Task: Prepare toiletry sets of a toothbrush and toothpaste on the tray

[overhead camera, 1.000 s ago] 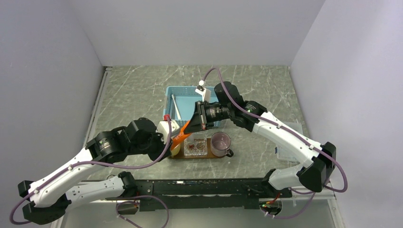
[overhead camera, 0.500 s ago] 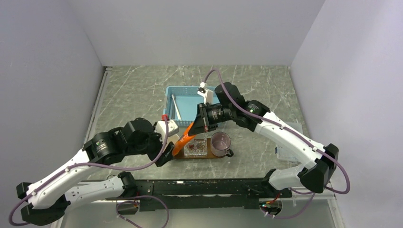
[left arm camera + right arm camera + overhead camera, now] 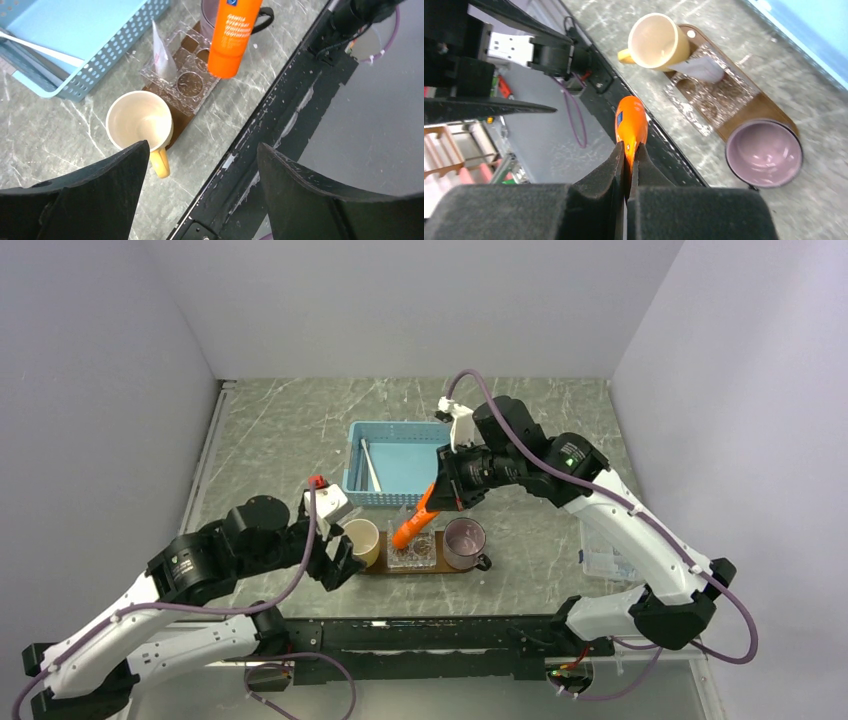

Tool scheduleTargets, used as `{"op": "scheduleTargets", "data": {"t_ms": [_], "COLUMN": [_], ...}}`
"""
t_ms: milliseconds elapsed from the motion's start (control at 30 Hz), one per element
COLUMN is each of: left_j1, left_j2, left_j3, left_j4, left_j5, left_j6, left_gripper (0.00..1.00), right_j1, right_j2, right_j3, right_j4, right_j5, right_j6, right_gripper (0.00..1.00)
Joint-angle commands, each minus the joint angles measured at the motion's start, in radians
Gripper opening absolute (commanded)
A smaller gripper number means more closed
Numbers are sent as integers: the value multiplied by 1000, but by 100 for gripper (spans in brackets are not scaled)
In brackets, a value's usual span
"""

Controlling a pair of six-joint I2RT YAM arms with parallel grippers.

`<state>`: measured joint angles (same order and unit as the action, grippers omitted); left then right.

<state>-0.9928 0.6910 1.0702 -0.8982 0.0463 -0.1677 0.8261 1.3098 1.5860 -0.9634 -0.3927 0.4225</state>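
The holder's far slot by the purple mug (image 3: 425,539) (image 3: 730,102) is empty, so I should turn my right gripper until the tilted toothpaste points down, then lower it into that slot.
The orange toothpaste (image 3: 411,526) hangs tilted above the dark-brown tray (image 3: 443,569), its free end pointing down-left over the clear holder. My right gripper (image 3: 434,500) is shut on the tube's flat tail; in the right wrist view the gripper (image 3: 629,150) pinches the toothpaste (image 3: 631,120). My left gripper (image 3: 337,560) is open and holds nothing, left of the tray near the front edge. In the left wrist view that gripper (image 3: 202,150) stands apart from the toothpaste (image 3: 232,35). A white toothbrush (image 3: 370,465) lies in the blue basket (image 3: 400,427).
On the tray stand a cream mug (image 3: 362,538), a clear plastic holder (image 3: 415,551) with a white packet (image 3: 160,50), and a purple mug (image 3: 465,542). The basket sits just behind the tray. A clear box (image 3: 605,555) lies at the right.
My left gripper opened, let go of the toothpaste and drew back to the left and nearer. The right gripper kept the tube and shifted right with it.
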Motion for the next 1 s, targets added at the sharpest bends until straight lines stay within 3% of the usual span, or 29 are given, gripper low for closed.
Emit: {"op": "scheduleTargets", "data": {"t_ms": [0, 233, 633, 967], "left_j1": [-4, -4, -6, -4], "left_j2": [-50, -148, -208, -269], "left_j3": [-34, -85, -175, -254], "left_j4": [82, 144, 193, 228], "left_j5": [-103, -190, -266, -316], "left_j6": [-40, -57, -56, -86], "left_gripper": [86, 99, 99, 99], "right_j1": [0, 2, 118, 185], "right_j2": [16, 65, 186, 238], "right_j3": [100, 123, 215, 183], "right_j4": [-166, -206, -255, -200], "right_j5": [165, 292, 518, 620], "right_j6": [-115, -155, -141, -108], "right_gripper": [0, 0, 0, 0]}}
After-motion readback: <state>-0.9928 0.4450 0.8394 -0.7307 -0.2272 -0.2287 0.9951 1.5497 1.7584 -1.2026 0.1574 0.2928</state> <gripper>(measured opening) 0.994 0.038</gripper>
